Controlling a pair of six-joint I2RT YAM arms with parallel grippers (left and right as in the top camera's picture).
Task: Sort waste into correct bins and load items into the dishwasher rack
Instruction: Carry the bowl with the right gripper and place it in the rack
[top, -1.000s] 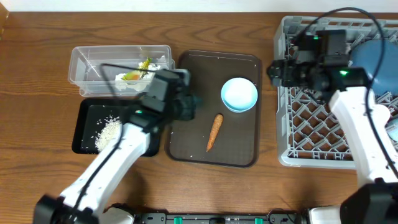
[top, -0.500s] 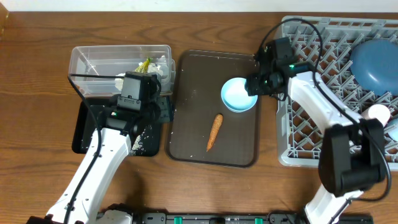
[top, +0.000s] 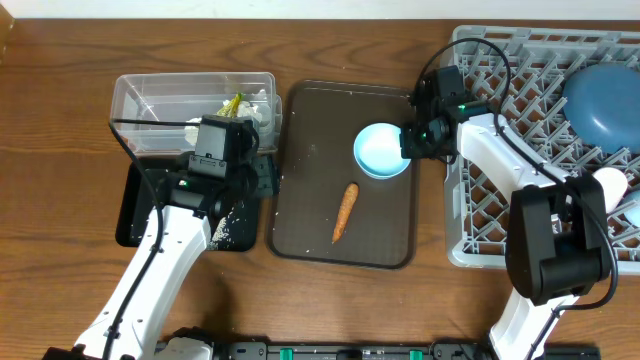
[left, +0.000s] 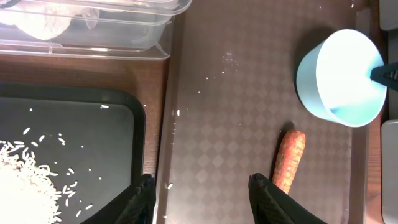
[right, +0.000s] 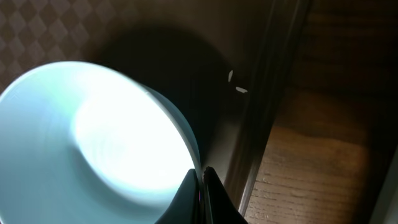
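Observation:
The empty far slots of the rack are to the right of my right gripper in the overhead view, so I will lift the cup (top: 382, 152) over them, lower it and let it go.
The small light blue cup (top: 382, 152) (left: 342, 78) (right: 93, 143) stands upright on the brown serving tray (top: 310, 130). My right gripper (top: 412, 140) (right: 200, 180) is shut on the cup's right rim, one finger inside and one outside. The orange carrot stick (top: 344, 211) (left: 289, 158) lies on the same tray below the cup. My left gripper (top: 255, 178) (left: 202, 186) hangs open over the seam between the black tray (top: 135, 200) and the brown tray, holding nothing. Loose white rice (left: 25, 180) lies in the black tray. The clear tub (top: 150, 95) holds tissue (left: 40, 22) and a yellow wrapper (top: 233, 103).
The grey dishwasher rack (top: 500, 190) fills the right side, with the dark blue plate (top: 605, 100) leaning in its far right corner and a white item (top: 607, 182) below it. A few rice grains (left: 177, 113) lie scattered on the brown tray.
My right gripper came from the rack to the cup and shut on its rim, nudging it slightly left. My left arm pulled back from the brown tray toward the black tray.

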